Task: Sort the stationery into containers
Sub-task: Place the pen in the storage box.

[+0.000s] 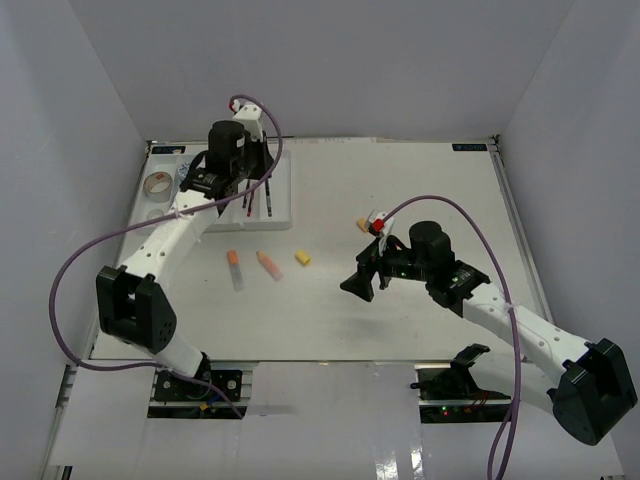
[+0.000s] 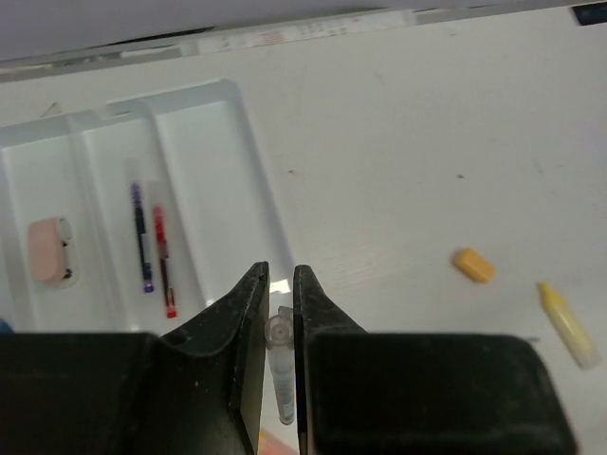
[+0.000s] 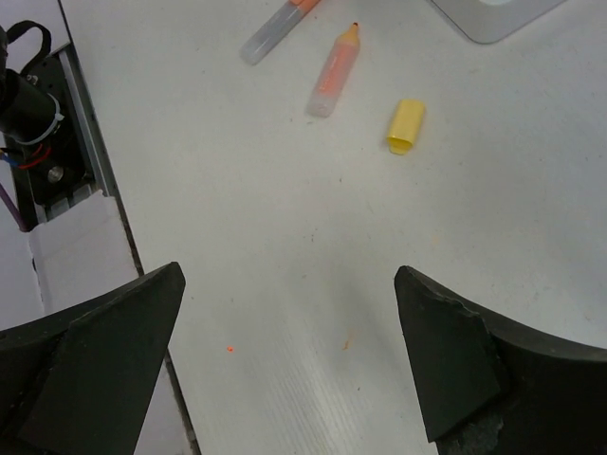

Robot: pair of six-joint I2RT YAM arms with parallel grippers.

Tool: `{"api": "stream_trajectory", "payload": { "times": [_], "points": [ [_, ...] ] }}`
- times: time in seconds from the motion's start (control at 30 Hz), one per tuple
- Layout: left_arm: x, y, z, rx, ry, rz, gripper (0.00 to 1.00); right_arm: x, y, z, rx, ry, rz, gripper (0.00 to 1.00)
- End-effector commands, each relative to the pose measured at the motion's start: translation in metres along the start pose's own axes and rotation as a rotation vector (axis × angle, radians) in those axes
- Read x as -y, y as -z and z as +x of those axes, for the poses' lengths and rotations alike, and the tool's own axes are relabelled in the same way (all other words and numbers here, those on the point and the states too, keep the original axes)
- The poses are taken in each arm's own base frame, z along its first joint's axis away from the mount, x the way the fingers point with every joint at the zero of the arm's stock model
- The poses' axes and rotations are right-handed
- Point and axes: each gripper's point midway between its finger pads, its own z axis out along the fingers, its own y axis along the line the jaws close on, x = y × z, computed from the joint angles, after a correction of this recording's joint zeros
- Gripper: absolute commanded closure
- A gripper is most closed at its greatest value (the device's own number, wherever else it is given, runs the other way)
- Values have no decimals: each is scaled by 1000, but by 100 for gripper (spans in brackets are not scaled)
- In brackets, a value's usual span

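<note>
This pen goes left in the top view and down to the section of the tray below, already holding pens, where my left gripper releases it next.
The white compartment tray (image 1: 283, 205) (image 2: 204, 171) lies at the back left. It holds a dark pen (image 2: 141, 237), a red pen (image 2: 163, 261) and a pink tape dispenser (image 2: 47, 249). My left gripper (image 1: 243, 192) (image 2: 279, 270) hangs by the tray's right rim, shut on a thin clear-capped pen (image 2: 280, 355). Two orange markers (image 1: 235, 268) (image 1: 269, 264) (image 3: 334, 68) and a yellow marker cap (image 1: 302, 258) (image 3: 405, 126) lie mid-table. My right gripper (image 1: 362, 272) (image 3: 289, 273) hovers over bare table, open wide and holding nothing.
A tape roll (image 1: 157, 184) sits in the tray's left part. An orange marker cap (image 1: 363, 224) (image 2: 473, 264) and a yellow marker (image 2: 569, 325) lie near the right arm. White walls close in three sides.
</note>
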Motion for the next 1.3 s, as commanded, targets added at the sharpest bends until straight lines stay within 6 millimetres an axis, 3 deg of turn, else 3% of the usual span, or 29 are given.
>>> {"api": "stream_trajectory", "payload": {
  "times": [0.0, 0.07, 0.1, 0.13, 0.2, 0.23, 0.27, 0.33, 0.37, 0.4, 0.43, 0.5, 0.53, 0.63, 0.67, 0.8, 0.97, 1.0, 1.07, 1.1, 1.13, 1.17, 1.2, 1.23, 1.27],
  "points": [
    [-59, -15, 9, -101, -1, -156, 100, 8, 4, 7, 0, 8, 48, 2],
    [-73, -27, -1, -97, -5, -181, 100, 9, 5, 10, -1, 5, 57, 2],
    [-87, -43, 12, -134, 3, -205, 100, 8, 5, 11, 3, 4, 59, 2],
    [-92, -49, 3, -119, 4, -209, 100, 9, 6, 14, 5, -4, 63, 2],
    [-111, -61, 7, -138, 18, -235, 100, 9, 6, 14, 24, -14, 67, 2],
    [-119, -77, 22, -177, 29, -242, 100, 8, 6, 17, 23, -21, 66, 2],
    [-121, -84, 11, -159, 36, -234, 100, 9, 6, 19, 23, -24, 70, 2],
    [-134, -103, 30, -210, 53, -245, 100, 9, 6, 20, 27, -26, 73, 2],
    [-130, -110, 21, -195, 58, -210, 100, 10, 6, 22, 25, -28, 76, 2],
    [-133, -114, 26, -214, 62, -212, 99, 10, 5, 23, 21, -30, 78, 2],
    [-138, -125, 42, -247, 67, -219, 99, 11, 5, 24, 19, -29, 80, 2],
    [-144, -133, 45, -261, 68, -227, 92, 13, 3, 28, 5, -37, 85, 2],
    [-149, -142, 59, -292, 73, -237, 89, 13, 3, 31, -1, -39, 83, 2],
    [-156, -148, 70, -324, 81, -254, 77, 15, 1, 35, -15, -47, 84, 2],
    [-157, -151, 78, -339, 87, -255, 68, 15, 1, 36, -17, -47, 85, 2],
    [-155, -150, 71, -320, 118, -257, 44, 16, 1, 34, -12, -39, 90, 2],
    [-149, -138, 52, -266, 163, -263, 27, 13, 1, 33, -13, -27, 74, 2],
    [-146, -128, 40, -240, 170, -263, 24, 12, 2, 31, -9, -24, 71, 2],
    [-148, -115, 42, -238, 209, -310, 21, 11, 4, 27, 3, -18, 71, 2],
    [-142, -97, 24, -197, 224, -312, 20, 11, 5, 26, 7, -15, 74, 2],
    [-140, -87, 20, -184, 245, -320, 18, 11, 7, 25, 11, -12, 81, 2],
    [-136, -79, 40, -213, 296, -329, 18, 11, 9, 22, 20, -7, 89, 2],
    [-132, -69, 42, -210, 320, -329, 18, 12, 10, 21, 21, -9, 98, 2],
    [-124, -44, 24, -156, 338, -321, 18, 15, 11, 21, 23, -8, 119, 2],
    [-124, -36, 60, -201, 362, -353, 18, 16, 14, 19, 29, -6, 128, 2]
  ]
}}
